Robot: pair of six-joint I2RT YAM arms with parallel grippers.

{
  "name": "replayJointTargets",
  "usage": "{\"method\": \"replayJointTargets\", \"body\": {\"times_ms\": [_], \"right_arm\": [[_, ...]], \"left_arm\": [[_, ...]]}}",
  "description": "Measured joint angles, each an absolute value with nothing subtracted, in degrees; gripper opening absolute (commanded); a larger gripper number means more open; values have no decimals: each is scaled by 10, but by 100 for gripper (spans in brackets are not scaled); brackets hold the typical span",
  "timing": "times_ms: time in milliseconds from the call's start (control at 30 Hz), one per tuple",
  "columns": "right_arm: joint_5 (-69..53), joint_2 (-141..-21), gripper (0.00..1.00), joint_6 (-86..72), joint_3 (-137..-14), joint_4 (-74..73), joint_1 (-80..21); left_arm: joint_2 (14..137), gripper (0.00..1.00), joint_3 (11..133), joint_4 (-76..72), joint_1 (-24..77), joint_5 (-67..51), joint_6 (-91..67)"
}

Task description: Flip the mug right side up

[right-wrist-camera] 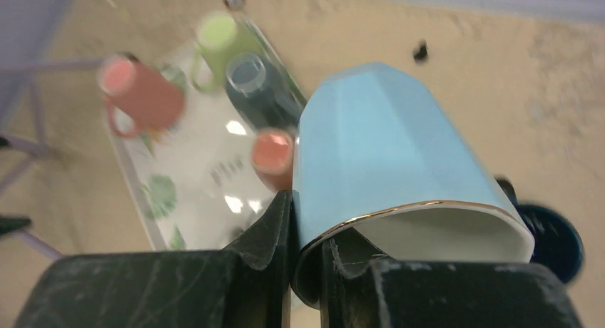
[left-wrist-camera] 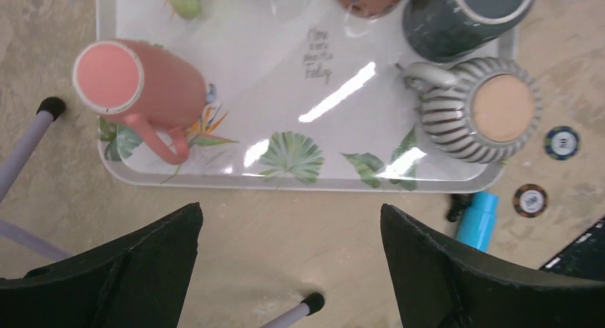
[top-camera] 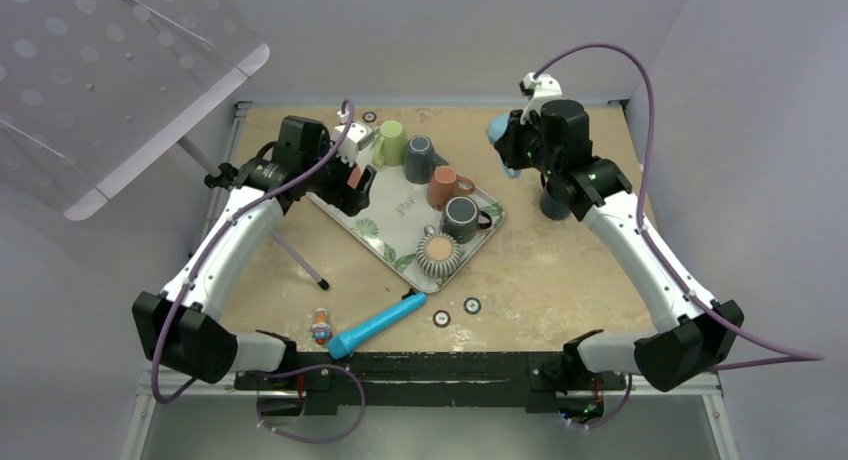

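The bare tabletop (top-camera: 531, 236) beside the tray and dark cup is empty, so my right gripper will move back and down to it next and release the mug's rim there.
My right gripper (right-wrist-camera: 308, 228) is shut on the rim of a light blue mug (right-wrist-camera: 385, 157), with one finger (right-wrist-camera: 342, 260) inside the mouth and the other outside the wall. The mug is held in the air, tilted, its gold-edged mouth toward the wrist camera. In the top view it (top-camera: 497, 130) hangs at the back right of the table, at the tip of the right gripper (top-camera: 510, 145). My left gripper (left-wrist-camera: 289, 221) is open and empty above the left part of the tray (left-wrist-camera: 300, 182), by the pink mug.
The leaf-print tray (top-camera: 385, 242) holds a pink mug (left-wrist-camera: 139, 85), a green mug (top-camera: 390, 140), a dark grey mug (top-camera: 418, 158), a terracotta mug (top-camera: 445, 188), a teal mug (top-camera: 462, 218) and a striped mug (top-camera: 438, 252). A blue tube (top-camera: 375, 325) lies near the front. A dark cup (top-camera: 555, 202) stands under the right arm.
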State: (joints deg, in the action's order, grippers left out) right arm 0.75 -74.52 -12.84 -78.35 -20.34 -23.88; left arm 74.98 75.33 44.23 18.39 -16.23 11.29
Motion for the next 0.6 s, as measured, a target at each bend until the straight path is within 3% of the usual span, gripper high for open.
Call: {"method": "replayJointTargets", "body": {"times_ms": [233, 600], "right_arm": [[72, -783, 0, -115, -756, -432, -244], [60, -885, 0, -105, -638, -465, -230]], "left_arm": [[858, 85, 752, 422, 149, -86, 137], [989, 77, 764, 380, 80, -38, 172]]}}
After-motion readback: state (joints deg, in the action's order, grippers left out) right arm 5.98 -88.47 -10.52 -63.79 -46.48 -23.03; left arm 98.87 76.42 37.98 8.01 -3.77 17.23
